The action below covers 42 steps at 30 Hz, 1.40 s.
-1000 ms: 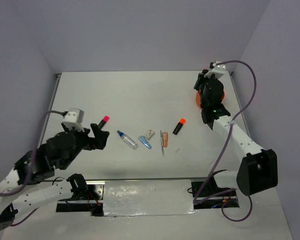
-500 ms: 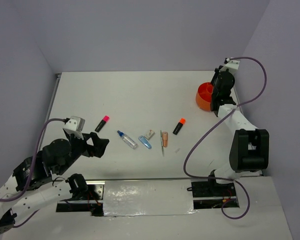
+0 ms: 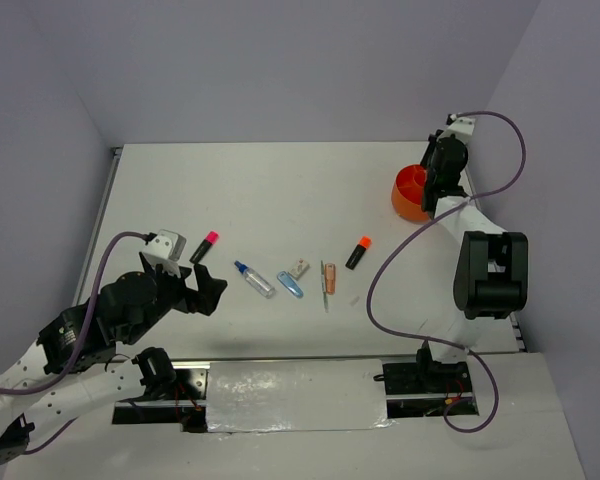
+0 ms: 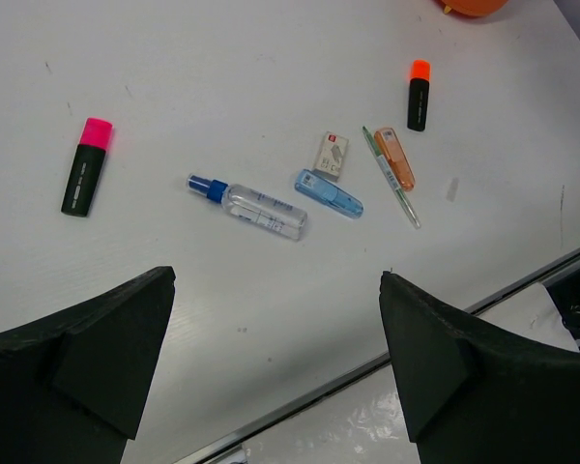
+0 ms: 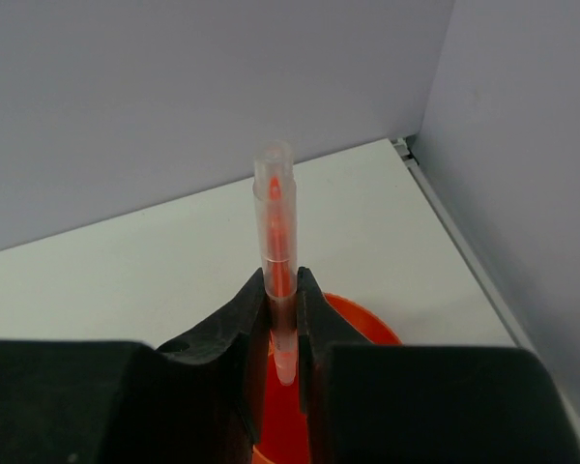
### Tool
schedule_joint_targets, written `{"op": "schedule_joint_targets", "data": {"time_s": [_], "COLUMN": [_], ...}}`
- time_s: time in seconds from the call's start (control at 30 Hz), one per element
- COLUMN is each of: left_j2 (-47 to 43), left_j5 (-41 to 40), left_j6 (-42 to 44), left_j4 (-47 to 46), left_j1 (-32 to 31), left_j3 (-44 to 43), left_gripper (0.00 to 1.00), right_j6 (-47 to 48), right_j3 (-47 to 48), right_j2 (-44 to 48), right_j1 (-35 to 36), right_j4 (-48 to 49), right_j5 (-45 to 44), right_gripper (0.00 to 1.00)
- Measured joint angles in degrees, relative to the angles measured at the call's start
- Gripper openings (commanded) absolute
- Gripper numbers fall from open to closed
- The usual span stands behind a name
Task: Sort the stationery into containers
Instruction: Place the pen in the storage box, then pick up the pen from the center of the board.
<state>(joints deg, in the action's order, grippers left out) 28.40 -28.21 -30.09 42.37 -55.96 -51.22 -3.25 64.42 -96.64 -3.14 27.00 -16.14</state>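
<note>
The upright pen still hangs by the round orange tub's rim. My right gripper will move down toward the tub's middle (image 3: pixel 412 185) (image 5: pixel 289 410) next and release the pen.
My right gripper (image 5: pixel 281 300) is shut on a thin clear pen with an orange core (image 5: pixel 275 217), held upright over the round orange tub (image 5: pixel 367 324). In the top view it (image 3: pixel 442 172) hangs at the tub's (image 3: pixel 408 195) right rim. My left gripper (image 4: pixel 277 280) is open and empty, above the table's near edge. Ahead of it lie a pink-capped highlighter (image 4: pixel 85 165), a blue-capped clear tube (image 4: pixel 249 207), a blue clip (image 4: pixel 329 193), a whitish block (image 4: pixel 332 156), a peach piece (image 4: pixel 394 158), a thin pen (image 4: pixel 392 182) and an orange-capped highlighter (image 4: pixel 418 94).
The items lie in a row across the table's near middle (image 3: pixel 280 275). Grey walls close the back and both sides. A metal rail and a shiny plate (image 3: pixel 290 395) run along the near edge. A purple cable (image 3: pixel 500 170) loops by the right arm.
My right gripper has swung from above the tub toward the back right corner, uncovering the tub. My left gripper has shifted a little toward the right and the near edge.
</note>
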Motion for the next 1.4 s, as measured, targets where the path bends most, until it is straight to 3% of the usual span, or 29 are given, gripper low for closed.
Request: {"op": "schedule_joint_targets", "data": {"time_s": [0.5,0.57,0.67,0.7,0.97,1.17,1.4], "left_j2": [2.1,2.84,3.5,3.52,3.69,6.05,10.58], "left_j5": [-0.02,-0.02,-0.02,-0.02,-0.31,-2.62,-2.8], "left_j6": [0.11,0.11,0.11,0.11,0.07,-0.7,-4.7], "left_j4": [0.0,0.0,0.02,0.0,0.02,0.83,0.94], "left_j1": [0.0,0.0,0.0,0.0,0.0,0.81,4.68], "left_j3": [0.0,0.0,0.0,0.0,0.0,-0.33,-0.66], "left_gripper": [0.99,0.99,0.99,0.99,0.99,0.99,0.99], "right_j6": [-1.38,-1.49,-1.81,-2.01,-3.37,-9.44,-14.6], "right_j3": [-5.95,-7.15,-7.89,-7.87,-7.91,-7.48,-5.6], "right_j2": [-1.33,-1.33,-1.31,-1.18,5.53,18.03,30.82], "right_j1": [-0.02,-0.04,-0.09,-0.11,-0.13,2.32,23.3], "right_j4": [3.13,3.41,3.39,3.39,2.19,-6.99,-26.97], "right_j5": [0.48,0.52,0.85,1.07,3.54,2.16,-6.21], "right_gripper": [0.14,0.33,0.85,0.96,1.0,1.0,1.0]}}
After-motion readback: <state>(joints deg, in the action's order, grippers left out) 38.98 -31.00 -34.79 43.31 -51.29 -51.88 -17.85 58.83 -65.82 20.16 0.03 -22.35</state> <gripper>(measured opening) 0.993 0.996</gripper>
